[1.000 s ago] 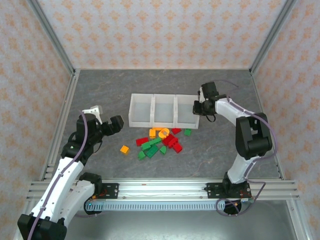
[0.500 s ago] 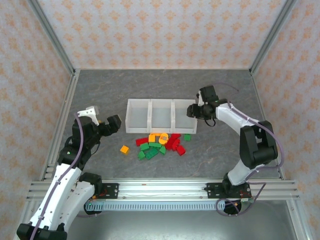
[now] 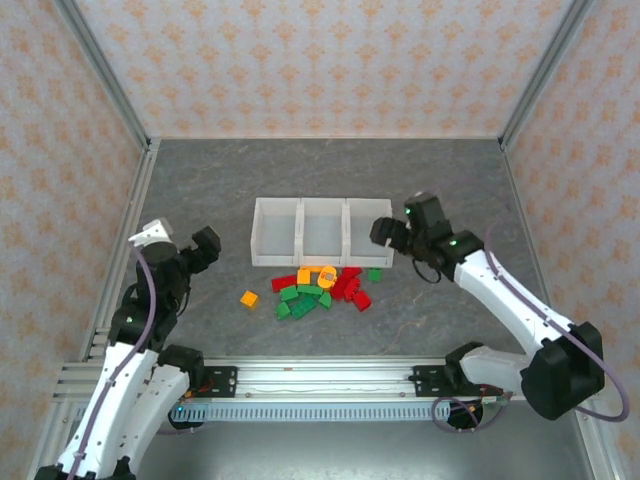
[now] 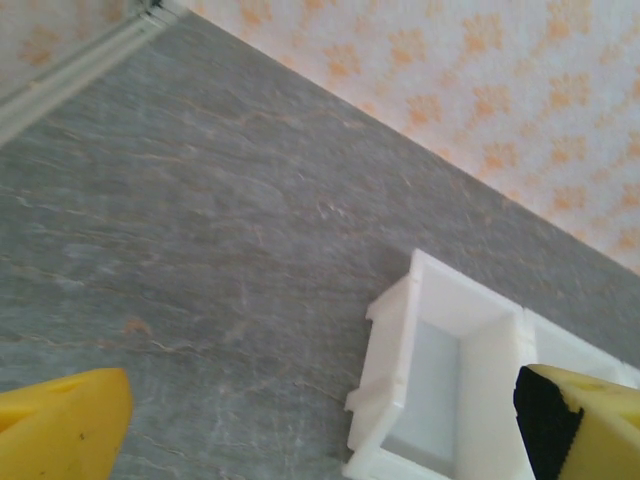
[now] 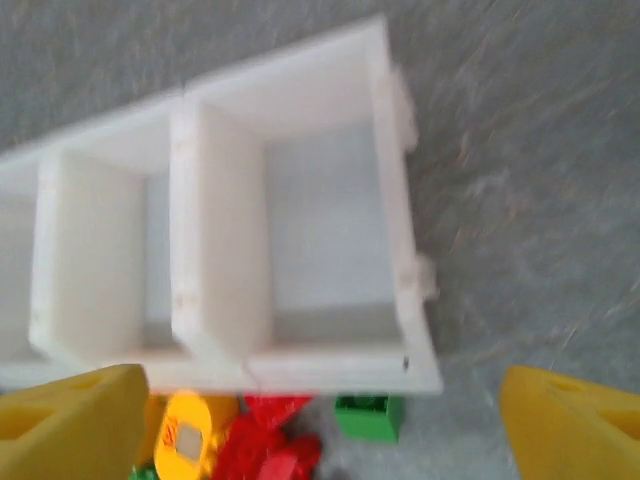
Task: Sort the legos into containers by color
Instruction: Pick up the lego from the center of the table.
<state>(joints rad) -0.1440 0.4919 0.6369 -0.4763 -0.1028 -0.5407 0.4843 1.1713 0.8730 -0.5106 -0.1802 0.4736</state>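
The green brick (image 3: pixel 374 274) (image 5: pixel 368 417) lies below my right gripper and nearer my base, so my right gripper will next draw back, lower onto it and close there.
The containers (image 3: pixel 322 262) are three joined white open-top bins in a row at mid-table, and all look empty. Against their near wall lies a pile of red, green and orange-yellow legos (image 3: pixel 320 288). One orange brick (image 3: pixel 249 298) sits apart to the left, and a green brick (image 3: pixel 374 274) lies at the right. My right gripper (image 3: pixel 385 233) hovers open over the right bin's near right corner, holding nothing. Its wrist view shows the containers (image 5: pixel 215 220), the green brick (image 5: pixel 368 417) and red legos (image 5: pixel 265 445) beyond the right gripper (image 5: pixel 320 430). My left gripper (image 3: pixel 205 244) is open, left of the bins.
The left wrist view looks over bare grey tabletop at the left bin's end wall (image 4: pixel 390 390), with the left gripper (image 4: pixel 320 440) spread wide. Patterned walls and metal frame rails (image 3: pixel 120 250) enclose the table on three sides.
The bin row slid nearer, up against the lego pile. My right gripper went from shut to open and drew back toward the near side. The left arm pulled back to the left.
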